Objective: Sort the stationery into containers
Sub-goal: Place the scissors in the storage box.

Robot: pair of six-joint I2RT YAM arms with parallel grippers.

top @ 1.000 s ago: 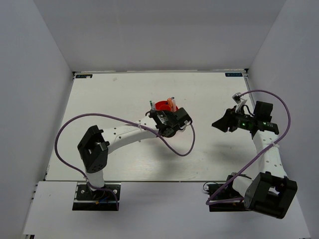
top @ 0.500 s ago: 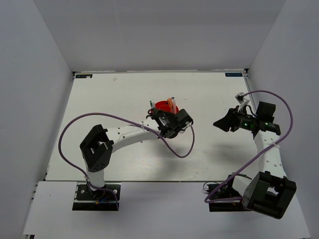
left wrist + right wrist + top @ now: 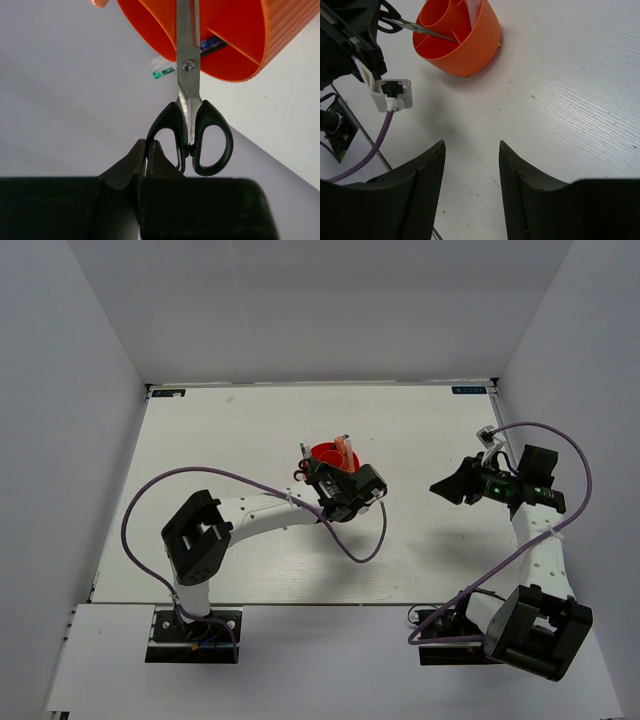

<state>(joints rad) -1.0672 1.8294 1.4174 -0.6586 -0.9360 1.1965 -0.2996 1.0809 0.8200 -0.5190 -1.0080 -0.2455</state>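
The scissors' pivot is still outside the orange tub's rim. My left gripper next lowers their blades deeper into the orange tub's open section [image 3: 227, 22] and releases the scissors' handle loop.
The round orange tub [image 3: 324, 453] stands mid-table; it also shows in the left wrist view [image 3: 240, 30] and the right wrist view [image 3: 470, 50]. My left gripper [image 3: 324, 478] is at its near side. In the left wrist view it [image 3: 148, 145] is shut on the left handle loop of the black-handled scissors [image 3: 189, 90]. Their blades reach over the rim into a compartment, as the right wrist view [image 3: 422, 28] shows. A blue pen [image 3: 212, 46] and an orange-capped marker [image 3: 345, 448] stand in the tub. My right gripper [image 3: 471, 150] is open and empty above the table, right of the tub [image 3: 450, 487].
A green-tipped pen end [image 3: 162, 70] sticks out past the tub's rim. The left arm's purple cable [image 3: 365, 540] loops over the table near the tub. White walls enclose the table on three sides.
My left gripper has shifted slightly with the scissors at the tub's rim. My right arm has drifted a little to the right and nearer, still open.
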